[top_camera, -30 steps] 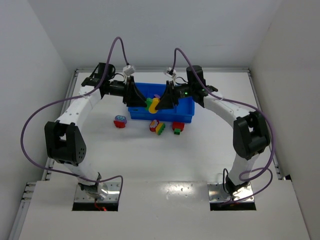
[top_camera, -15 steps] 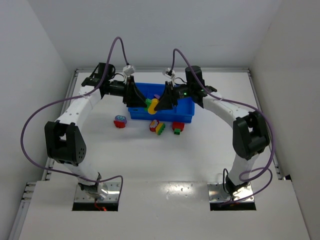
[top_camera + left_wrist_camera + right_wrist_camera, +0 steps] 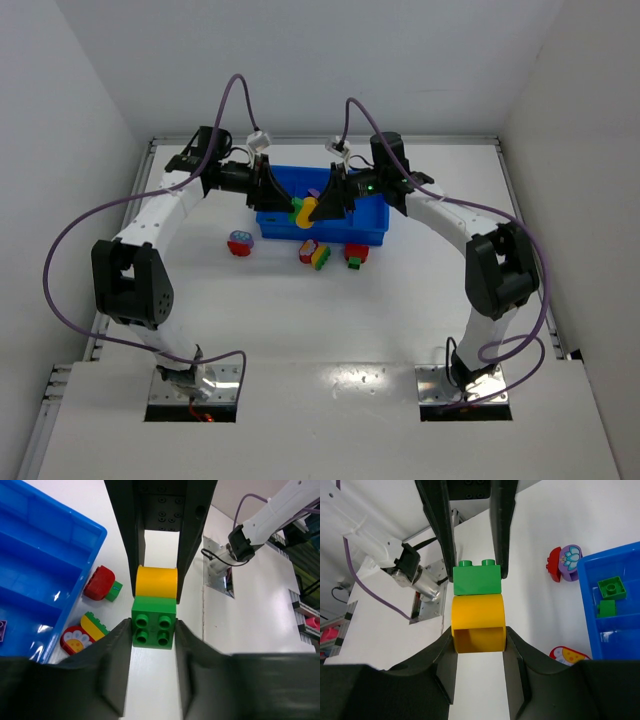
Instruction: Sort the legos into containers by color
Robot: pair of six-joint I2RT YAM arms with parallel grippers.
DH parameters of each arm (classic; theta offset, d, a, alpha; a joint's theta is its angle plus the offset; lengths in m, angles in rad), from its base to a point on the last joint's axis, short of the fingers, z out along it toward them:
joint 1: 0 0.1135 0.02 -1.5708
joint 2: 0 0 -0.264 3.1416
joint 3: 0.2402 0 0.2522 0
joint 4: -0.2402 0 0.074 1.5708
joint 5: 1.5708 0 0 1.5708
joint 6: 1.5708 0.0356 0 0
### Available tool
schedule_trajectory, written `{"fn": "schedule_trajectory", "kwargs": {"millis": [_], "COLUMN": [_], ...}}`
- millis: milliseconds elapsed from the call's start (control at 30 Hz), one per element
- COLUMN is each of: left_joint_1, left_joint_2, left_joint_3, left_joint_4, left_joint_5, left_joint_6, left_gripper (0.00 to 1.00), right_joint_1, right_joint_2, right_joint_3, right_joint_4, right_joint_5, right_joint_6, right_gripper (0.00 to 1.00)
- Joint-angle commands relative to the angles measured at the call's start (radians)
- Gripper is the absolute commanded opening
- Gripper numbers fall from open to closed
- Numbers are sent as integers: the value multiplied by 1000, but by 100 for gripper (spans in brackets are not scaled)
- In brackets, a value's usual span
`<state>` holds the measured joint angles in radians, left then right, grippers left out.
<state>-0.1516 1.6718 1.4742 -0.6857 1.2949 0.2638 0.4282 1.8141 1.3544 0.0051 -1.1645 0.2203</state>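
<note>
I will move my left gripper away from the yellow piece, then down over the green bricks' section [image 3: 275, 214], to release its brick where the colour matches.
A two-colour piece, a green brick [image 3: 297, 211] joined to a yellow piece [image 3: 311, 208], hangs above the blue tray's [image 3: 372, 233] front wall. My left gripper [image 3: 153, 627] is shut on the green brick [image 3: 154, 622]. My right gripper [image 3: 479, 637] is shut on the yellow piece [image 3: 478, 622]; the green brick [image 3: 476, 579] sits beyond it. The two grippers face each other, left [image 3: 283, 203] and right [image 3: 325, 204]. Two green bricks [image 3: 611, 587] lie in one tray compartment [image 3: 615, 630]. A purple brick [image 3: 314, 193] lies in another.
Loose on the table in front of the tray are a red-and-purple piece [image 3: 240, 243], a red piece with a yellow-green one [image 3: 315, 252] and a red-and-green piece [image 3: 356, 254]. The last two also show in the left wrist view [image 3: 82, 634] [image 3: 102, 583].
Almost nothing. Both grippers keep their hold on the joined green-and-yellow piece over the tray; the left arm has shifted very slightly.
</note>
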Motion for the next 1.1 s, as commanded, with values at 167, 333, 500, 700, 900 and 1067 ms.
{"fn": "schedule_trajectory", "kwargs": {"millis": [167,333,500,700,900,1067], "left_joint_1": [-6,86,144,153,92,61], "left_joint_2": [16,26,65,100,120,176], "left_joint_3": [11,60,133,156,95,71], "left_joint_4": [18,18,18,55,253,345], "left_joint_5": [18,-5,-31,-111,-417,-598], "left_joint_6": [12,3,-18,-18,-150,-216], "left_gripper": [12,10,8,8,10,11], "right_joint_1": [4,-6,-16,-34,-54,-72], "right_joint_2": [-10,-42,-73,-93,-102,-93], "right_joint_3": [22,-15,-47,-81,-90,-69], "right_joint_4": [41,-3,-25,-68,-88,-88], "right_joint_5": [-37,-27,-18,0,83,170], "right_joint_6": [-30,-77,-101,-139,-160,-160], "right_gripper": [2,1,1,0,0,1]}}
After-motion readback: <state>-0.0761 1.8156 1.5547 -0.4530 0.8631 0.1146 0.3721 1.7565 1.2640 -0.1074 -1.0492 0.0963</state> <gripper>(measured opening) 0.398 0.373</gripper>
